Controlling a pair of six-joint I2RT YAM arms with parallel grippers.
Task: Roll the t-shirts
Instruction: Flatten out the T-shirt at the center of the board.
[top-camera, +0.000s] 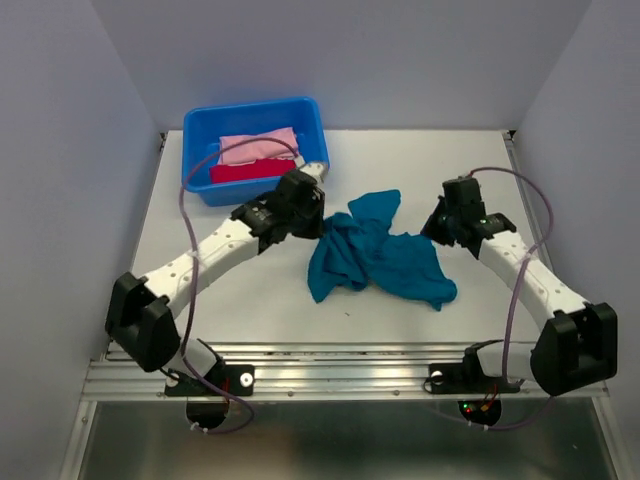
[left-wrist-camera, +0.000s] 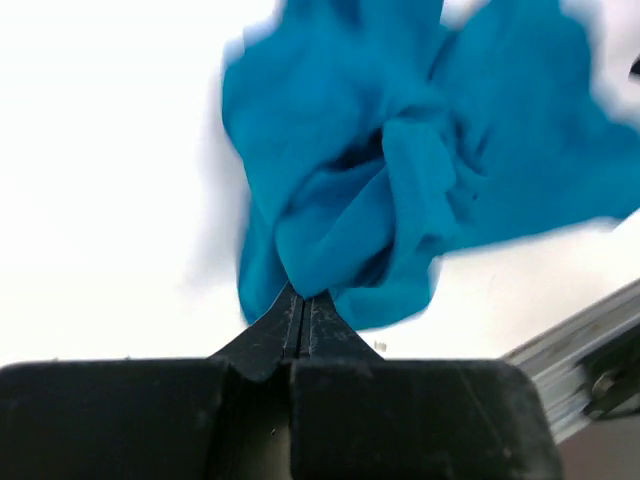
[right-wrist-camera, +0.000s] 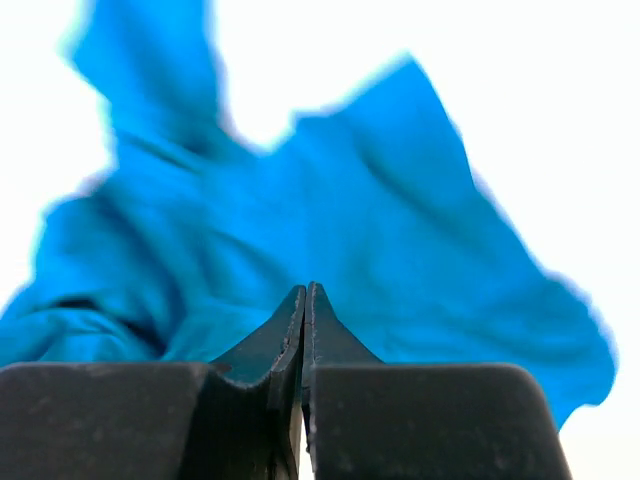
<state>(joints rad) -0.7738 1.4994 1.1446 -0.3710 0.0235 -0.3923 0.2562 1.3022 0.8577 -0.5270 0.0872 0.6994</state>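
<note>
The shirt is crumpled, so my left gripper needs to lift the bunched fold next, then let it go while still high above the tabletop.
A teal-blue t-shirt (top-camera: 380, 255) lies crumpled on the white table (top-camera: 480, 170) between my two arms. My left gripper (top-camera: 320, 222) is at its left edge. In the left wrist view the jaws are shut, and bunched teal cloth (left-wrist-camera: 380, 190) gathers right at the left gripper's (left-wrist-camera: 303, 292) tips. My right gripper (top-camera: 434, 230) is at the shirt's right edge. It (right-wrist-camera: 306, 288) is shut too, its tips against the spread cloth (right-wrist-camera: 330, 230). A pink t-shirt bundle (top-camera: 258, 145) and a red one (top-camera: 252, 171) lie in the tub.
The bright-blue plastic tub (top-camera: 310, 125) stands at the back left, just behind my left arm. The table's metal front rail (top-camera: 340, 365) runs along the near edge. Grey walls close in on the table's left, right and far sides.
</note>
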